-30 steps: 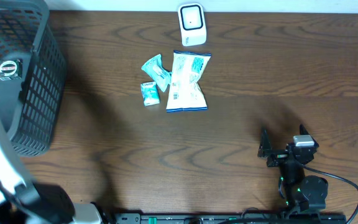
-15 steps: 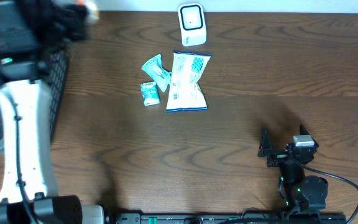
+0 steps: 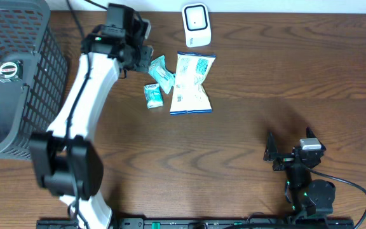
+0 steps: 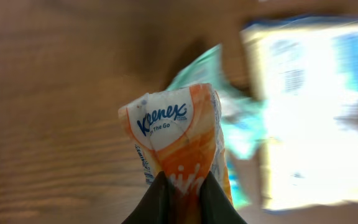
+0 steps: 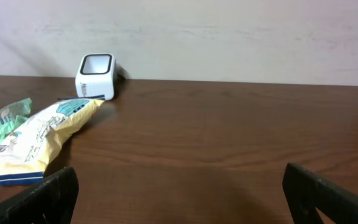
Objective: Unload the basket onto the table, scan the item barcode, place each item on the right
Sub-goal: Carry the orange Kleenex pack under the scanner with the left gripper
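Note:
My left gripper is holding the tissue pack [image 4: 178,134] and will come down toward the table beside the teal packet before I let go of the pack.
An orange and white Kleenex tissue pack [image 4: 178,134] is pinched at its lower end by my left gripper [image 4: 180,182], which is shut on it. In the overhead view the left gripper [image 3: 137,54] hangs over the back of the table, just left of a teal packet [image 3: 159,71]. Further back and to the right stands the white barcode scanner [image 3: 196,25], its window also visible from the right wrist [image 5: 96,74]. My right gripper [image 5: 179,193] rests open and empty low at the front right [image 3: 273,152].
A white and blue snack bag [image 3: 192,83] lies in front of the scanner, with a small teal packet [image 3: 152,95] beside it. A grey mesh basket [image 3: 40,95] holding a round item [image 3: 8,70] stands at the far left.
My left arm has swung from over the basket to the right, carrying the tissue pack to beside the teal packet. The right arm has not moved.

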Controlling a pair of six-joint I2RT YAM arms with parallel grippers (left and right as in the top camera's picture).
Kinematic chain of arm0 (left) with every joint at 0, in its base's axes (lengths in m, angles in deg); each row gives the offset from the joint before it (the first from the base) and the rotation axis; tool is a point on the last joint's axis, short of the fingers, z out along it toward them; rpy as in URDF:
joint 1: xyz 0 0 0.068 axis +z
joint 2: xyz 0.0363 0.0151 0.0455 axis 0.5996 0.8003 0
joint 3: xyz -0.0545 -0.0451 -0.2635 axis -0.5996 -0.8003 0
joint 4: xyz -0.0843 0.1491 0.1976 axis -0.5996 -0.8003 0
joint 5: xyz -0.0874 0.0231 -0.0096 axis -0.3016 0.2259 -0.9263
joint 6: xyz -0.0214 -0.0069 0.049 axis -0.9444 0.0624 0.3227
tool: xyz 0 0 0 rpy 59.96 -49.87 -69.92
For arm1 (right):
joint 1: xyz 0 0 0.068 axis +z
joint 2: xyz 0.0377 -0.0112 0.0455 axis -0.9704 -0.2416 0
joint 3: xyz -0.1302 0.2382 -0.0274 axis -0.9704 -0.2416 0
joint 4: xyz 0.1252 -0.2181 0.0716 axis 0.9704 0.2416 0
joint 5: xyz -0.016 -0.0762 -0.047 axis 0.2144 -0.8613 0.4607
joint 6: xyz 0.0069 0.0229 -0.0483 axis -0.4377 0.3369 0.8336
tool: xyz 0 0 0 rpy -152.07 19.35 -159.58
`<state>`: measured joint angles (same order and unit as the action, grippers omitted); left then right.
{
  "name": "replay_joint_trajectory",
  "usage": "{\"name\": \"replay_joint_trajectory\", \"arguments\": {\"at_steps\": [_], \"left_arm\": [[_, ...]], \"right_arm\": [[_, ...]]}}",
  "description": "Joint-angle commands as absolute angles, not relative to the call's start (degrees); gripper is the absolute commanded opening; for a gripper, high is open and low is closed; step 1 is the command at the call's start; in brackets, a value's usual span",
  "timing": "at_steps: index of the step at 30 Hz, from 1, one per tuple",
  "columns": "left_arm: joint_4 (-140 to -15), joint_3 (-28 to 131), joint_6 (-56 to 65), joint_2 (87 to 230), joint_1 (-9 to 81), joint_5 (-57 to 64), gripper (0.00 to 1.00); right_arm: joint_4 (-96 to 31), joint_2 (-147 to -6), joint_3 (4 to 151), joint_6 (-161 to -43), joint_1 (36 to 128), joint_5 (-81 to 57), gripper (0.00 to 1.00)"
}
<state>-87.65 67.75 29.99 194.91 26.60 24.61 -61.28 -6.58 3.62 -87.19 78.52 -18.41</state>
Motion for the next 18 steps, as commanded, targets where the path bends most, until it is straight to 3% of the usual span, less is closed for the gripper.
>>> {"name": "replay_joint_trajectory", "arguments": {"at_steps": [1,8,18], "left_arm": [[-87.8,67.5,26.0,201.8,27.0,40.2,0.08],[-86.2,67.5,19.2,210.5,26.9,40.7,0.08],[-85.5,67.5,18.8,211.2,26.4,25.7,0.08]], "right_arm": [[-61.0,-6.3,3.5,-86.8,79.1,-18.5,0.99],[-61.0,-6.3,3.5,-86.8,79.1,-18.5,0.99],[-61.0,-6.3,3.5,-86.8,79.1,-18.5,0.99]]}}
